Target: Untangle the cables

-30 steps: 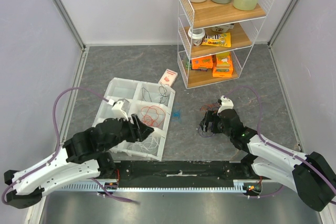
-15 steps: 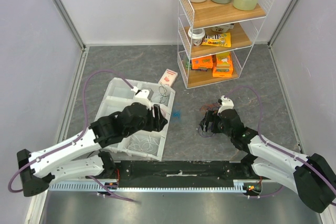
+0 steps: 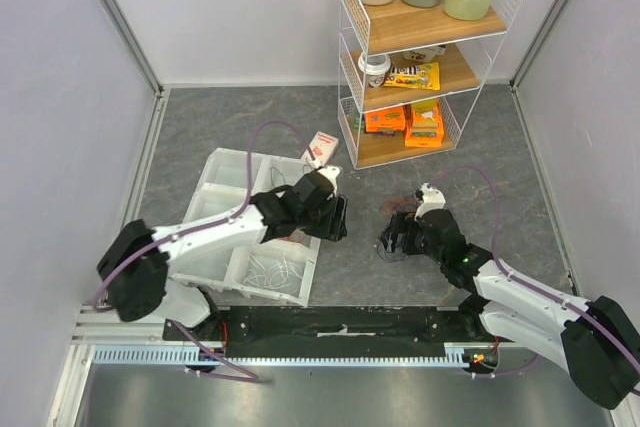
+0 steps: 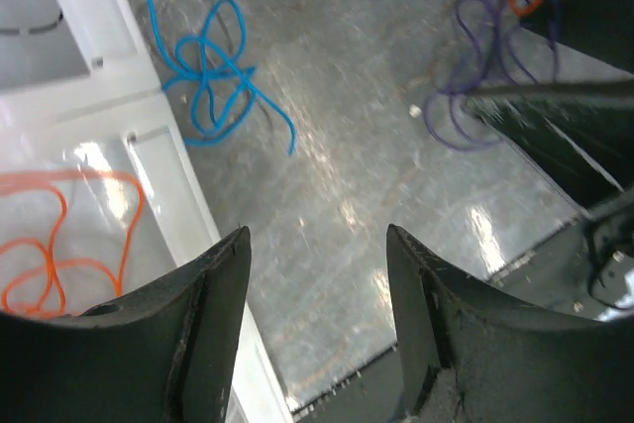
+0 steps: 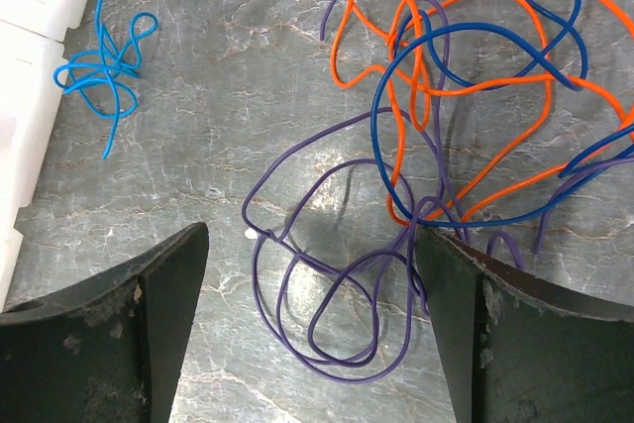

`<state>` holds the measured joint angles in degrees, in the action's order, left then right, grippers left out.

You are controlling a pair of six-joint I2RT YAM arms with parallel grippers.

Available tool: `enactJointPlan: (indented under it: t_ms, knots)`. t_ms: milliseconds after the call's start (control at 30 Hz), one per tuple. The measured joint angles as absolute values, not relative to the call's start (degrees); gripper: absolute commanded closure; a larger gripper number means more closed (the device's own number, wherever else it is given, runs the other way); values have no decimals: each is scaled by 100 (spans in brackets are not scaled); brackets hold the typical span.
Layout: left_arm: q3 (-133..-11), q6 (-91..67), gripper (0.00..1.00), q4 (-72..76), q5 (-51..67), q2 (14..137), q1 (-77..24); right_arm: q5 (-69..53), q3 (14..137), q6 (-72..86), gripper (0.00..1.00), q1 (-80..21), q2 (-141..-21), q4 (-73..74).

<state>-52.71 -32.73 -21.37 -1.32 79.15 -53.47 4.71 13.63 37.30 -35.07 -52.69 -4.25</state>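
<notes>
My left gripper moves outward and down onto the bunched loops of the light blue cable (image 4: pixel 208 76) next, since that cable lies loose beside the tray, apart from the tangle.
The cables lie partly as a tangle (image 5: pixel 466 96) of orange, dark blue and purple wire on the grey table, right of centre (image 3: pixel 397 211). My right gripper (image 5: pixel 312 235) hangs open just above its purple loops (image 5: pixel 337 324), gripping nothing (image 3: pixel 392 239). A small light blue cable (image 4: pixel 208 76) lies loose beside the white tray (image 4: pixel 79 37). My left gripper (image 4: pixel 317 235) is open and empty over bare table just past the tray's right edge (image 3: pixel 338 217). An orange cable (image 4: pixel 59 264) rests in one tray compartment and white cables (image 3: pixel 275 269) in another.
A white wire shelf (image 3: pixel 420 57) with bottles and snack packs stands at the back right. A small red-and-white box (image 3: pixel 320 147) lies behind the tray. Grey walls close in both sides, and a black rail (image 3: pixel 330 322) runs along the near edge.
My left arm has swung right, from over the tray's compartments to just past its right edge. The right arm has barely moved over the tangle.
</notes>
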Motion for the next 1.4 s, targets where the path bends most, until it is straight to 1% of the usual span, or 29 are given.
enactJointPlan:
  t_ms: [167, 333, 400, 500, 600, 633, 667, 767, 833, 1067, 1167, 1300, 1400]
  knots:
    - [-5861, -2877, 37, -2025, -224, 9061, -5223, 445, 1352, 3728, 8, -3507, -5245, -423]
    - [-6145, -2477, 37, -1920, -482, 9629, -5218, 427, 1352, 3726, 7, -3507, -5245, -425]
    - [-6322, -2362, 39, -1916, -607, 9874, -5201, 427, 1352, 3726, 8, -3507, -5247, -425]
    - [-6530, -2259, 51, -1909, -727, 10175, -5164, 412, 1352, 3723, 7, -3507, -5251, -425]
    - [-6622, -2185, 85, -1911, -742, 10368, -5127, 384, 1352, 3723, 8, -3507, -5251, -427]
    - [-6630, -2154, 94, -1916, -735, 10405, -5118, 377, 1352, 3723, 7, -3507, -5251, -425]
    - [-6632, -2132, 97, -1918, -720, 10418, -5111, 370, 1352, 3723, 8, -3507, -5251, -425]
    - [-6593, -2126, 98, -1905, -539, 10339, -5109, 357, 1352, 3723, 7, -3507, -5251, -425]
    - [-6351, -2156, 98, -1800, -224, 9998, -5107, 325, 1352, 3723, 7, -3507, -5251, -423]
    - [-5564, -2563, 98, -1439, 1048, 7703, -5107, -141, 1354, 3723, 6, -3507, -5256, -379]
    - [-5389, -2749, 98, -1221, 1420, 7065, -5107, -390, 1448, 3651, 6, -3588, -5137, -99]
    - [-5050, -2952, 99, -1048, 1765, 6622, -5109, -364, 2161, 3413, 6, -4263, -4829, 701]
    - [-4842, -3089, 98, -1017, 1876, 6486, -5111, -322, 2768, 3271, 6, -4678, -4720, 947]
